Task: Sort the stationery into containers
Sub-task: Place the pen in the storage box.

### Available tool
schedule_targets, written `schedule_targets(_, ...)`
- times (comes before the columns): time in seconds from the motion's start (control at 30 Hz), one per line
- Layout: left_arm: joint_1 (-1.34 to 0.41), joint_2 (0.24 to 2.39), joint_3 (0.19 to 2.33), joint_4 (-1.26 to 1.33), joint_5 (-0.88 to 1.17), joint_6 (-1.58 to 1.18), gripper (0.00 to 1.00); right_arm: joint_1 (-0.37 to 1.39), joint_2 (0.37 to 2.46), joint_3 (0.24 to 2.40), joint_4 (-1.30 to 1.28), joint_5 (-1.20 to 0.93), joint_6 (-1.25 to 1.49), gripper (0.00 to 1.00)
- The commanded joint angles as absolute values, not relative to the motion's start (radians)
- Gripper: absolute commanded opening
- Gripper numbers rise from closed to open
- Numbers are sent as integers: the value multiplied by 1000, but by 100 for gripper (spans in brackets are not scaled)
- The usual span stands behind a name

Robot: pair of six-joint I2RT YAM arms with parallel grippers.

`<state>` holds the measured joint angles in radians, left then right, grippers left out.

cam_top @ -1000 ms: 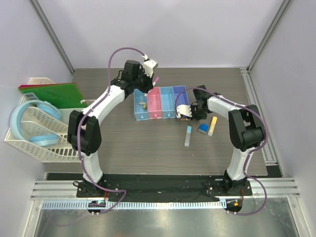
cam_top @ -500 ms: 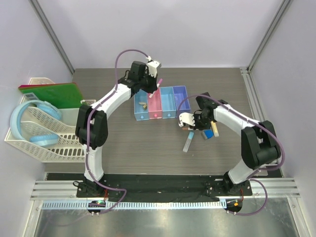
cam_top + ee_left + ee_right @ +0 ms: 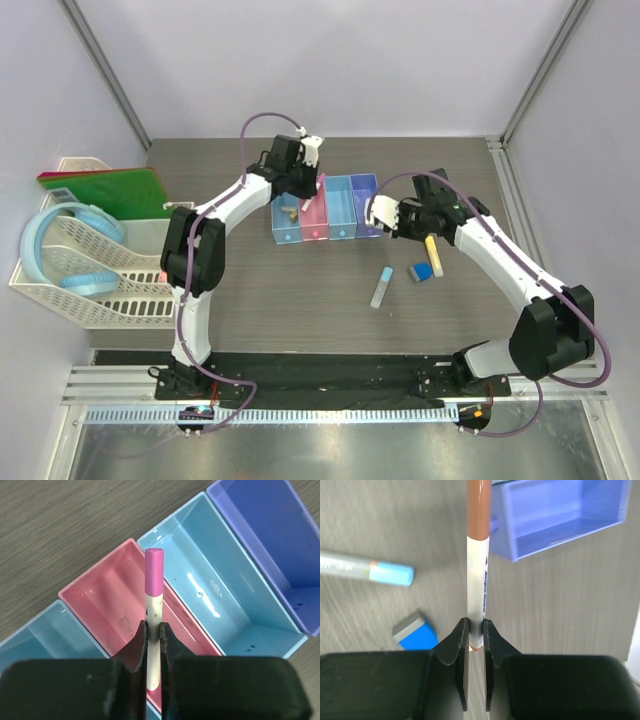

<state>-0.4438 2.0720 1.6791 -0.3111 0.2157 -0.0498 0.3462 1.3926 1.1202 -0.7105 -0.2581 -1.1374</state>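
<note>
My right gripper carries its pen to the left in the top view next, over the pink bin under another pen, and releases it.
My left gripper [image 3: 153,627] is shut on a white pen with a pink cap [image 3: 153,590] and holds it over the pink bin [image 3: 100,600]. In the top view this gripper [image 3: 306,190] is above the row of bins [image 3: 339,212]. My right gripper [image 3: 475,625] is shut on a white pen with a reddish-brown end [image 3: 479,555], which points at the purple bin [image 3: 555,515]. In the top view it [image 3: 383,214] is beside the purple bin [image 3: 365,205]. Two tan pieces [image 3: 288,212] lie in the left light blue bin. The pale blue tube [image 3: 381,286], blue block [image 3: 421,271] and yellow stick [image 3: 433,254] lie on the table.
A white lattice basket [image 3: 90,270] stands at the left edge with a big blue hoop [image 3: 50,250] and a green board [image 3: 105,190]. The tube [image 3: 365,569] and the block [image 3: 417,634] lie below my right gripper.
My left gripper lowered the pink-capped pen over the pink bin. My right gripper dipped toward the tube, then rose with its pen to the purple bin.
</note>
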Motion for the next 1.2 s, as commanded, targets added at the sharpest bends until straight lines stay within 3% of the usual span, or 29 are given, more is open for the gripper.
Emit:
schedule_targets(0.0, -445, 2083, 1677, -330, 193, -64, 19, 351, 1342, 1186, -557, -317, -947, 11)
schedule_targets(0.13, -445, 2072, 1674, -339, 201, -57, 38, 351, 1351, 1209, -460, -345, -818, 10)
schedule_targets(0.27, -443, 2043, 1677, -337, 206, -54, 46, 351, 1385, 1238, -368, -341, -704, 11)
schedule_targets(0.47, -442, 1915, 1652, -325, 195, -41, 47, 354, 1463, 1264, -207, -348, -494, 10)
schedule_targets(0.63, -440, 1743, 1497, -259, 140, 85, 47, 382, 1561, 1321, -150, -387, -378, 10)
schedule_targets(0.67, -440, 1689, 1470, -255, 117, 106, 52, 390, 1581, 1334, -134, -391, -365, 10)
schedule_targets(0.97, -440, 1438, 1139, -284, 77, 343, 56, 494, 1765, 1419, -101, -488, -235, 10)
schedule_targets(1.17, -442, 1287, 1014, -327, 117, 339, 56, 518, 1887, 1486, -101, -564, -196, 10)
